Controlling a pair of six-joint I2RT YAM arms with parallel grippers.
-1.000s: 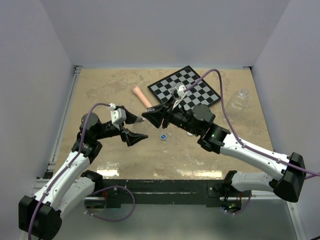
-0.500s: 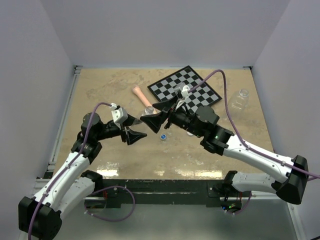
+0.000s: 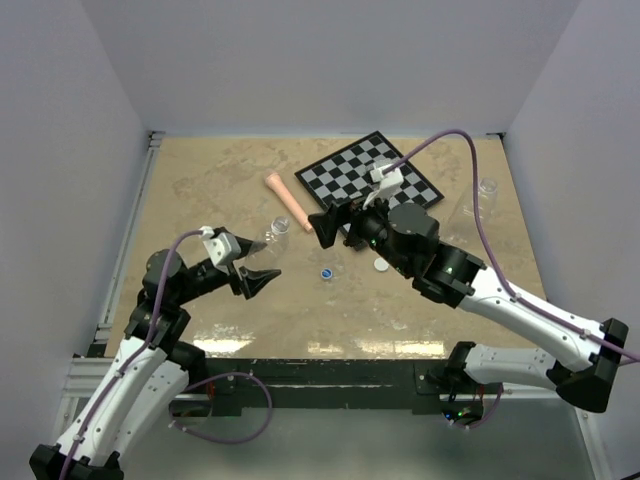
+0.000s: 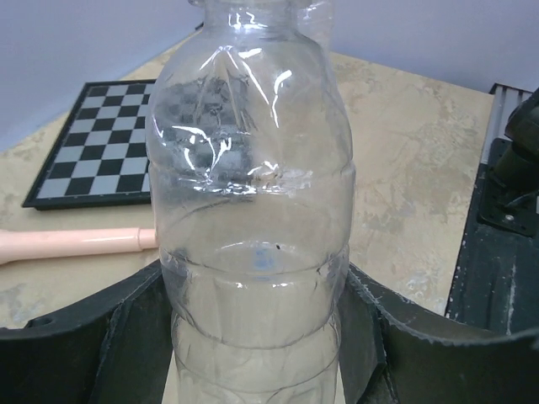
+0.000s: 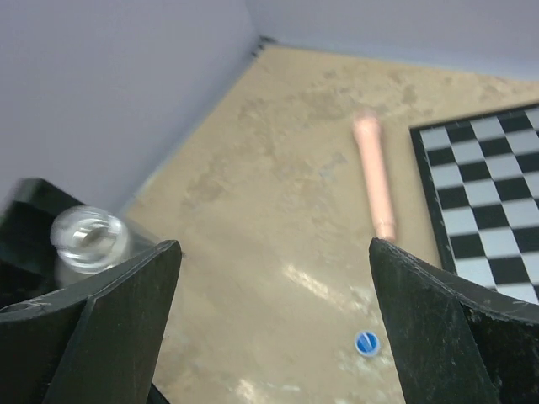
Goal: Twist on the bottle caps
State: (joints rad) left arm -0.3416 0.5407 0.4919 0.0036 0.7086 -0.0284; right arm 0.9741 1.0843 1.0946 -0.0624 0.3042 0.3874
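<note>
The right gripper tilts its open fingers downward next and lowers them around the blue cap [image 3: 326,272] [image 5: 367,342] atop the table, because the bottle in my left gripper lacks one.
A small clear bottle [image 4: 253,210] stands upright between the black fingers [image 4: 101,337] of my left gripper [image 4: 257,337], which is shut on its body. In the top view the left gripper [image 3: 258,262] holds this bottle [image 3: 276,232] left of centre, its open mouth [image 5: 88,236] without a cap. My right gripper [image 3: 333,222] hangs open and empty just right of it; in the right wrist view the right gripper [image 5: 274,252] has wide jaws. The blue cap [image 3: 326,272] and the white cap [image 3: 381,265] lie on the table. A larger clear bottle [image 3: 480,200] stands at the far right.
A pink tapered stick [image 3: 287,198] lies beside a chessboard [image 3: 370,178] at the back. The pink stick [image 5: 375,172] and the blue cap [image 5: 366,342] show below the right gripper. Walls close in the table on three sides.
The right gripper has opened, let go of the bottle's top and drawn back to the right. The left gripper has closed on the bottle and pulled it left and nearer.
</note>
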